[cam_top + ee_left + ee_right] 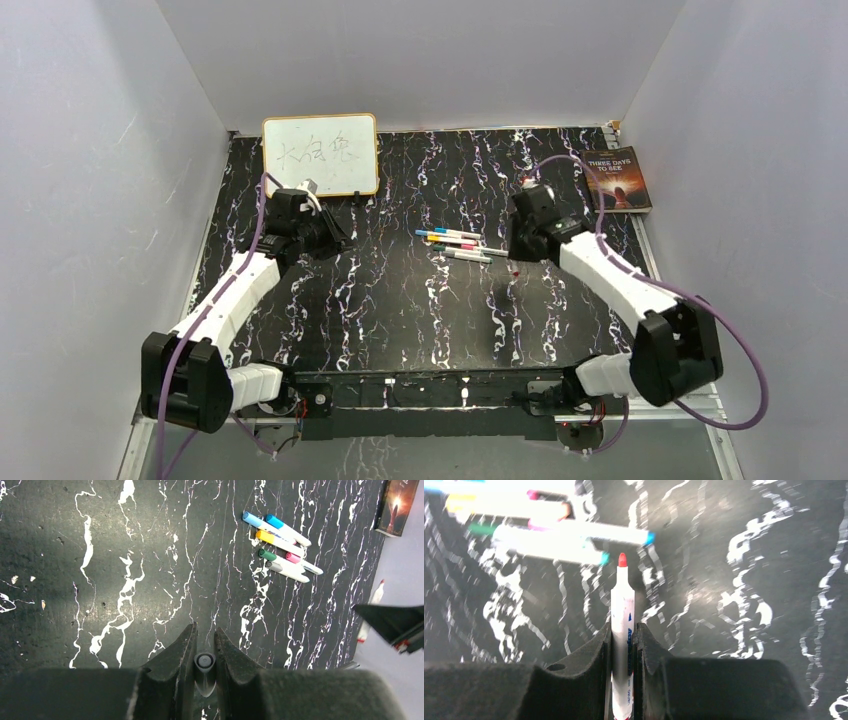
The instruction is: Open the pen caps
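Next, the right gripper lowers the pen to the right in the top view, away from the pen heap, onto empty table (548, 279) (751, 602), since the pen's red tip is already bare.
Several white pens (283, 545) lie bunched mid-table, still wearing blue (250, 517), yellow (264, 536), green (266, 555) and pink (292, 557) pen caps; the same bunch (455, 243) shows from above. My right gripper (623, 626) is shut on the barrel of a white pen (622, 605) whose bare red tip (622, 560) points at the bunch. Left of the pens, my left gripper (205, 628) is shut on a small cap (205, 662) seen end-on, its colour unclear. From above, the left gripper (340, 238) and right gripper (512, 262) flank the pens.
A framed whiteboard (320, 155) with writing leans at the back left, just behind the left arm. A book (618, 180) lies at the back right corner. Grey walls close in the black marbled table (400, 310) on three sides.
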